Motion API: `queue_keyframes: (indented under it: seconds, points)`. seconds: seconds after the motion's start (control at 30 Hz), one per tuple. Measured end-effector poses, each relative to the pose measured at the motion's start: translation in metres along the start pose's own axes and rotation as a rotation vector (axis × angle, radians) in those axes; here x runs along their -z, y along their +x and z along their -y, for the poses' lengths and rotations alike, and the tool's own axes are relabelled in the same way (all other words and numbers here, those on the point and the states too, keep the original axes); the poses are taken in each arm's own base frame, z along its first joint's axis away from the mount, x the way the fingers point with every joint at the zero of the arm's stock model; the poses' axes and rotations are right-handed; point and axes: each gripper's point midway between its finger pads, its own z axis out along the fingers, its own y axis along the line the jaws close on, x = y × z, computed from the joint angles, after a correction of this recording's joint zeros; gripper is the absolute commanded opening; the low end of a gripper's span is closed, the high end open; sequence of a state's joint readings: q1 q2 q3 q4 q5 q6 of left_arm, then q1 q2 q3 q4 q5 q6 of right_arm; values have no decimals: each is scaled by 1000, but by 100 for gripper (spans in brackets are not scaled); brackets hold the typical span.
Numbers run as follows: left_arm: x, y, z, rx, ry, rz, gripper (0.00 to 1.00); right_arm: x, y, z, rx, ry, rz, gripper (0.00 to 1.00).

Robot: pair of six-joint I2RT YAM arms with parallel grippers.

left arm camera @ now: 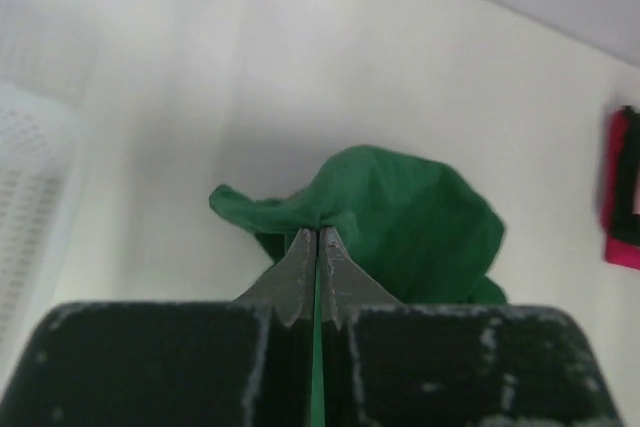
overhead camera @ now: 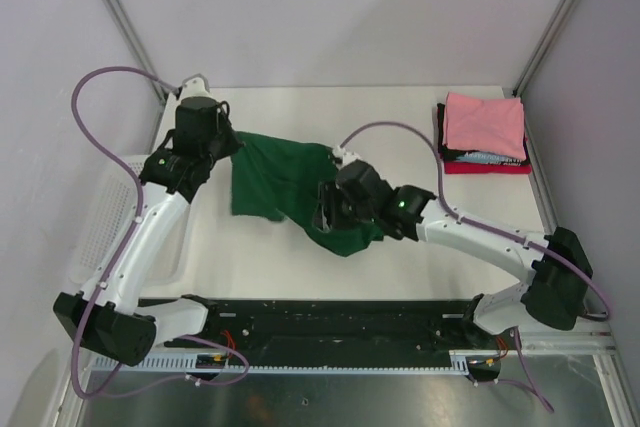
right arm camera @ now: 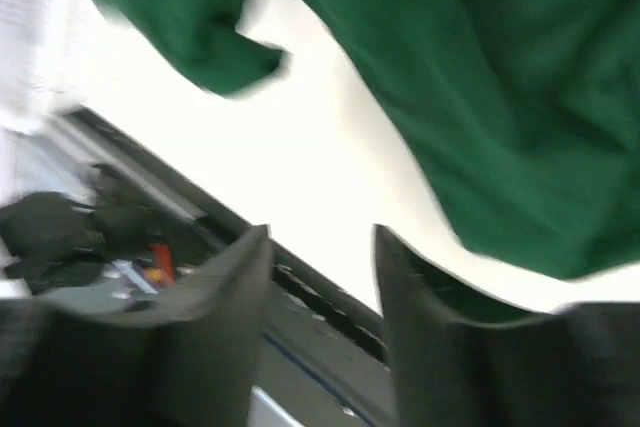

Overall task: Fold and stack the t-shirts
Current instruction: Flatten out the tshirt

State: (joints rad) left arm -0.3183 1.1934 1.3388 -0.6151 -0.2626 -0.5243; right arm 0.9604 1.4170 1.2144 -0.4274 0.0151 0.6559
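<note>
Next, my right gripper will lower and shift to the right in the top view onto the t-shirt's free corner, since that corner pokes out beyond my empty fingers.
A dark green t-shirt (overhead camera: 285, 185) hangs bunched above the middle of the white table. My left gripper (overhead camera: 232, 144) is shut on its left edge and holds it up; in the left wrist view the cloth (left arm camera: 400, 217) is pinched between my closed fingertips (left arm camera: 318, 239). My right gripper (overhead camera: 325, 209) is open over the shirt's near right part, with nothing between its fingers (right arm camera: 320, 247); the green cloth (right arm camera: 480, 97) hangs beside it. A stack of folded shirts, pink (overhead camera: 485, 125) on top of black and red, lies at the back right.
A white mesh basket (overhead camera: 100, 222) stands at the table's left edge, also in the left wrist view (left arm camera: 25, 217). A black rail (overhead camera: 330, 319) runs along the near edge between the arm bases. Frame posts stand at the back corners.
</note>
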Motion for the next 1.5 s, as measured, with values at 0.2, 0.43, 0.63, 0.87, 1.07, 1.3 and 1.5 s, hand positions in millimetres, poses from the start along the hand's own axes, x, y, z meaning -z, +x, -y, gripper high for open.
queue_keyframes:
  seconds: [0.2, 0.43, 0.63, 0.87, 1.07, 1.3, 1.5]
  points:
    - [-15, 29, -29, -18, -98, -60, 0, 8, 47, 81, -49, 226, -27, 58]
    - [-16, 32, -31, -20, -105, -64, 0, 54, 53, 164, -255, 379, 134, 41]
    - [-17, 32, -31, -20, -105, -64, 0, 47, 89, 207, -305, 498, 57, 42]
    - [-17, 32, -31, -20, -105, -65, 0, 23, 86, 220, -295, 510, 44, 55]
    - [-17, 32, -31, -21, -104, -65, 0, 0, 75, 227, -294, 477, 62, 55]
    - [-17, 32, -31, -21, -104, -65, 0, -23, 71, 230, -296, 435, 63, 50]
    - [-17, 32, -31, -21, -104, -66, 0, -31, 68, 227, -295, 407, 69, 4]
